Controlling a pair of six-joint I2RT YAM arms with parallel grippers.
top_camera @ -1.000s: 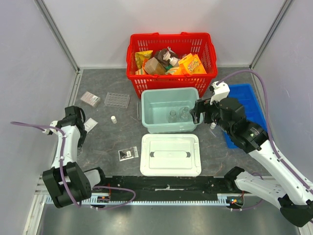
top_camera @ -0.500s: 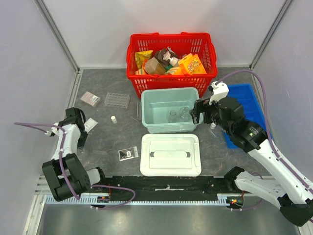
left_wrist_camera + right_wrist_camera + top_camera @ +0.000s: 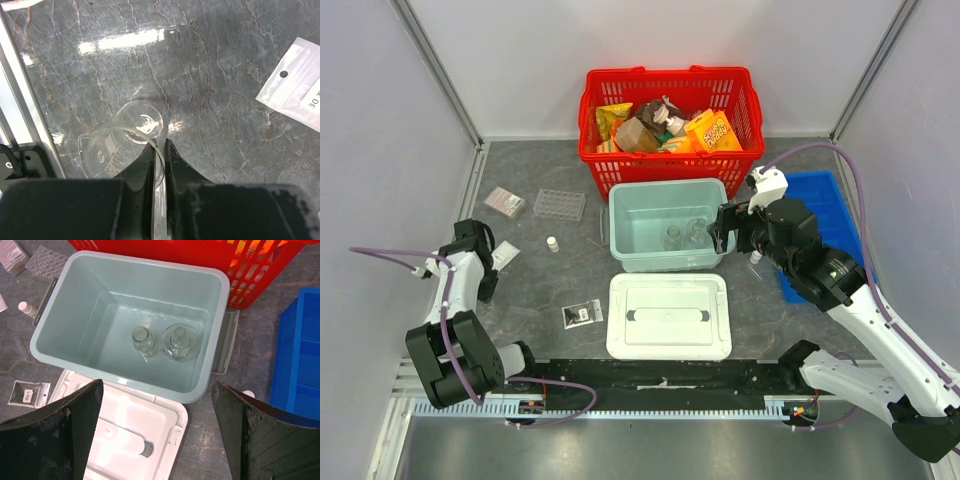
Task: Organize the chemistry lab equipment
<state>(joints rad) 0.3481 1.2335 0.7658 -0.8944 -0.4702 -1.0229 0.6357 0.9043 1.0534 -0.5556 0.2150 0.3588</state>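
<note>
My left gripper should rise next, carry the beaker over the teal bin and down into the bin's empty end (image 3: 637,236), then release it, as the flasks stand toward the bin's other end.
My left gripper (image 3: 159,148) is shut on the rim of a small clear glass beaker (image 3: 117,150) with printed marks, low over the table near the left rail. It shows at the left in the top view (image 3: 483,284). Whether the beaker touches the table I cannot tell. My right gripper (image 3: 157,440) is open and empty above the near right side of the teal bin (image 3: 665,187). Two clear glass flasks (image 3: 144,339) (image 3: 180,342) stand upright in the bin. A well plate (image 3: 560,205), a white vial (image 3: 552,243) and clear packets (image 3: 505,203) (image 3: 582,314) lie on the table.
The bin's white lid (image 3: 668,316) lies in front of it. A red basket (image 3: 670,115) of snack packs stands behind it. A blue tray (image 3: 825,215) is at the right. A white labelled packet (image 3: 297,85) lies beside the beaker. Another small vial (image 3: 756,257) stands right of the bin.
My left arm has shifted slightly near the left rail. The right arm and the things on the table have not moved.
</note>
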